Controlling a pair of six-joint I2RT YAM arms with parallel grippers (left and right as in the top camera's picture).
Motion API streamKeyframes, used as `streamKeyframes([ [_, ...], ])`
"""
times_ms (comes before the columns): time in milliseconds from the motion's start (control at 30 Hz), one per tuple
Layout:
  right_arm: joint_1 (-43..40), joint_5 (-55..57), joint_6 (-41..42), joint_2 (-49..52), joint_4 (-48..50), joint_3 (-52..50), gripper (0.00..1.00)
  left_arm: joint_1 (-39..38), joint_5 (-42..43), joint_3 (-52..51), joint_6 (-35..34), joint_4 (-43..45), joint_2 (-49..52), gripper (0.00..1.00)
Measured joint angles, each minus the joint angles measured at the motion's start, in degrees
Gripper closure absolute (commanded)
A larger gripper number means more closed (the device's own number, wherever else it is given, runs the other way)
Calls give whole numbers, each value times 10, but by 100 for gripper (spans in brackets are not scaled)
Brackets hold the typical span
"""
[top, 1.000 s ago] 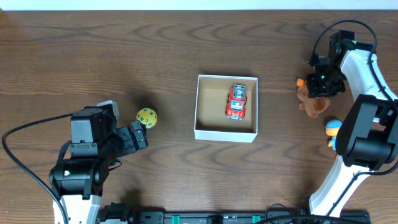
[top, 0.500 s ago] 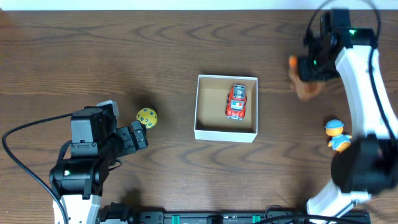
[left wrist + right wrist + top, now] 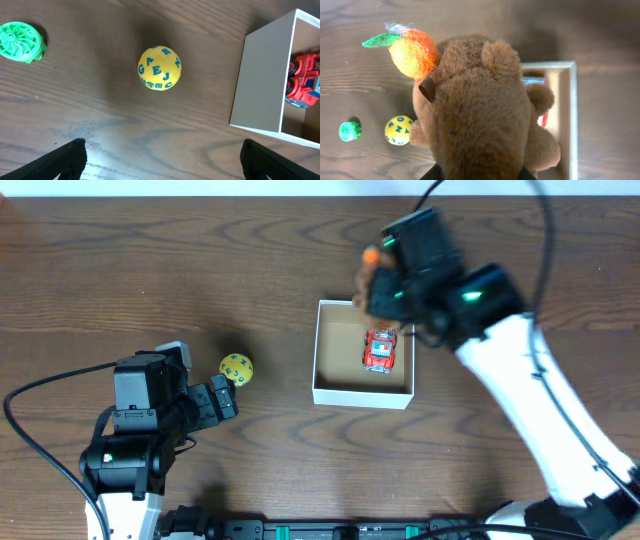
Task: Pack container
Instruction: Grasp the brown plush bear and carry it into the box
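Observation:
Next, my right gripper will go left in the overhead view and down into the container's empty side (image 3: 339,354) to release the bear (image 3: 370,278), since the car occupies the container's other side.
The container (image 3: 362,395) is a small white box with a tan inside at the table's middle, with a red toy car (image 3: 380,348) in it. My right gripper (image 3: 385,292) is shut on a brown plush bear (image 3: 370,278) with an orange on its head, held above the box's far rim. In the right wrist view the bear (image 3: 480,115) hides the fingers and most of the container (image 3: 568,110). My left gripper (image 3: 222,395) is open and empty, just below and left of a yellow letter ball (image 3: 236,368). The left wrist view shows the ball (image 3: 159,68), the box wall (image 3: 260,85) and the car (image 3: 303,82).
A green ridged toy (image 3: 21,42) lies left of the ball; it also shows in the right wrist view (image 3: 349,131). The right arm's white link (image 3: 540,410) stretches across the table's right side.
My right arm has lifted the bear from the table's right side and swung it left, to above the box's far rim. The left arm has not moved.

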Motion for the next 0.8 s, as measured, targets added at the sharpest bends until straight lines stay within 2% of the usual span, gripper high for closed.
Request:
streamKeyframes([
  [133, 23, 11, 55, 22, 29, -43, 99, 0, 0, 0, 0, 0, 0, 2],
  [300, 28, 10, 83, 54, 81, -90, 99, 0, 0, 0, 0, 0, 0, 2],
  [800, 29, -29, 113, 172, 108, -98, 99, 0, 0, 0, 0, 0, 0, 2],
])
